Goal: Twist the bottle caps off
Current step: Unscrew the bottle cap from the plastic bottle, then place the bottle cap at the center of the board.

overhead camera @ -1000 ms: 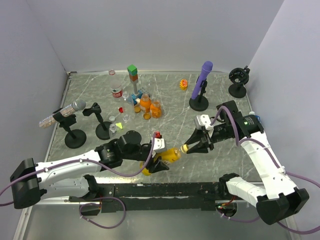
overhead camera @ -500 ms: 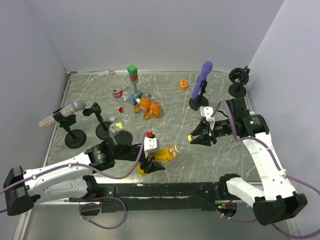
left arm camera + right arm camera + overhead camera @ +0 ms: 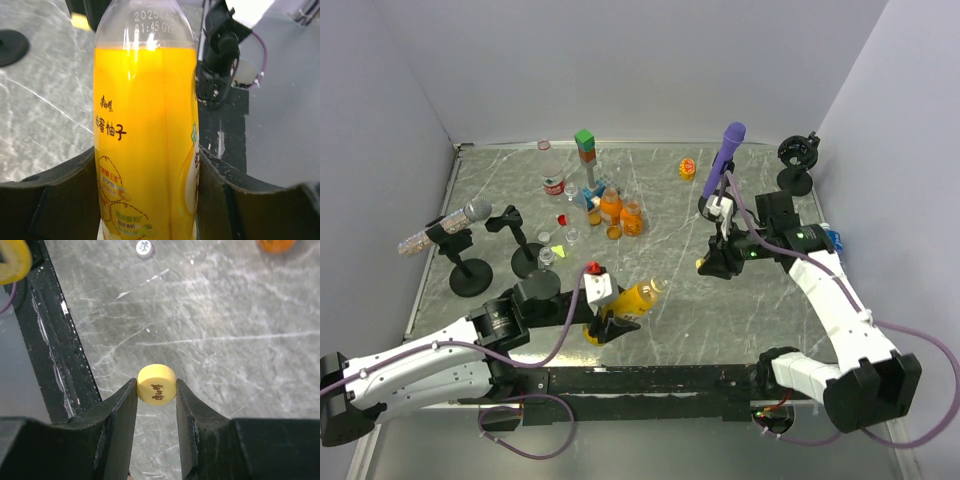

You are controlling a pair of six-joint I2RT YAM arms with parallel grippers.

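Note:
The cap is off the bottle, so I should next move my right gripper down and outward over the bare table beside the purple microphone's stand.
A yellow juice bottle (image 3: 633,299) is held tilted above the table's front by my left gripper (image 3: 612,322), neck pointing right with no cap on it. In the left wrist view the bottle (image 3: 145,125) fills the space between the black fingers (image 3: 60,195), and the left gripper (image 3: 146,200) is shut on its body. My right gripper (image 3: 706,268) hovers to the right of the bottle, apart from it. In the right wrist view this gripper (image 3: 156,388) pinches a small yellow bottle cap (image 3: 157,384) above the marbled table (image 3: 235,340).
A cluster of other bottles (image 3: 610,207) and stacked green and orange blocks (image 3: 585,146) stand at the back left. A purple microphone (image 3: 728,150) on a black stand rises behind the right gripper. Black stands (image 3: 470,272) and a silver microphone (image 3: 470,212) sit at the left.
The right gripper has drawn back and down from the bottle's neck with the yellow cap in it. The left gripper has carried the bottle leftward.

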